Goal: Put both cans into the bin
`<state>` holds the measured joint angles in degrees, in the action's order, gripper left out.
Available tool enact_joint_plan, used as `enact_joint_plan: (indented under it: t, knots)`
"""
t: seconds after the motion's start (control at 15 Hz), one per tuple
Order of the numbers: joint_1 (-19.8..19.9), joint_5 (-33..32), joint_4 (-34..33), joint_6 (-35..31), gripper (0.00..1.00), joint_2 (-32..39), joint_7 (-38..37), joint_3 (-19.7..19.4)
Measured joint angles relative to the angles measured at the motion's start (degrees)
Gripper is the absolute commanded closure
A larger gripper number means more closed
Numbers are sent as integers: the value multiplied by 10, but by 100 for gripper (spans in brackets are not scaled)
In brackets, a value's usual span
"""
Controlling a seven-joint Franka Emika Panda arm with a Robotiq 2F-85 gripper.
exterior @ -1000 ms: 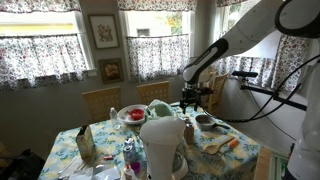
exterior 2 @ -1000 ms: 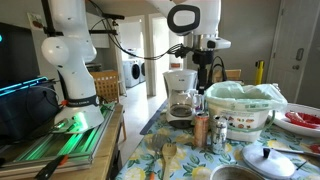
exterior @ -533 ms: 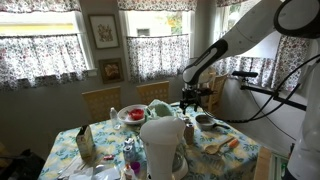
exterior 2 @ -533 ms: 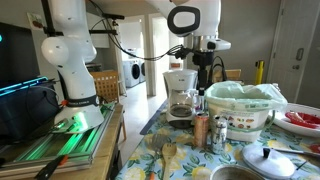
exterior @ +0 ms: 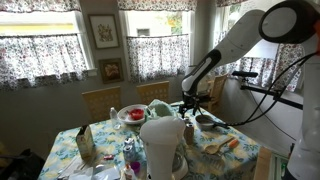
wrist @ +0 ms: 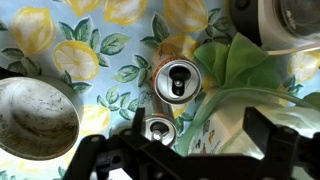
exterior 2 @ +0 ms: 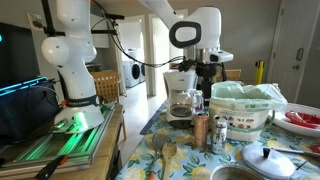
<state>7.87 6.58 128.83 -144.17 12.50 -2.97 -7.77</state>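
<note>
I will move my gripper down until its fingers are on either side of the pull tab on the copper can's top (exterior: 189, 125) (wrist: 178, 78), and then I will close it there.
Two cans stand side by side on the lemon-print tablecloth. In the wrist view I see their tops: one can (wrist: 177, 80) in the middle and a second can (wrist: 159, 130) below it. In an exterior view they are a copper can (exterior 2: 201, 128) and a silver can (exterior 2: 218, 135). The lime-green bin (wrist: 240, 70) sits right beside them and shows in both exterior views (exterior 2: 245, 98) (exterior: 160, 107). My gripper (wrist: 195, 135) is open and empty above the cans. Its left finger is next to the lower can. It also shows in both exterior views (exterior 2: 205, 88) (exterior: 192, 106).
A metal saucepan (wrist: 35, 115) lies in front of the cans, to the right. A coffee maker (exterior 2: 181, 95) stands behind them. A red bowl in a wide white bowl, a pot lid (exterior 2: 270, 160) and wooden utensils (exterior: 222, 145) crowd the table.
My gripper has come down toward the cans and the bin. The cans and the bin have not moved.
</note>
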Motion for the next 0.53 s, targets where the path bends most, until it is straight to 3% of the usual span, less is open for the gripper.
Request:
enact_joint_plan:
  t: [0.33,0.53]
  knots:
    - [1,0,-1,-27,0,30,21,0]
    - [2,0,-2,-28,9,40,23,0]
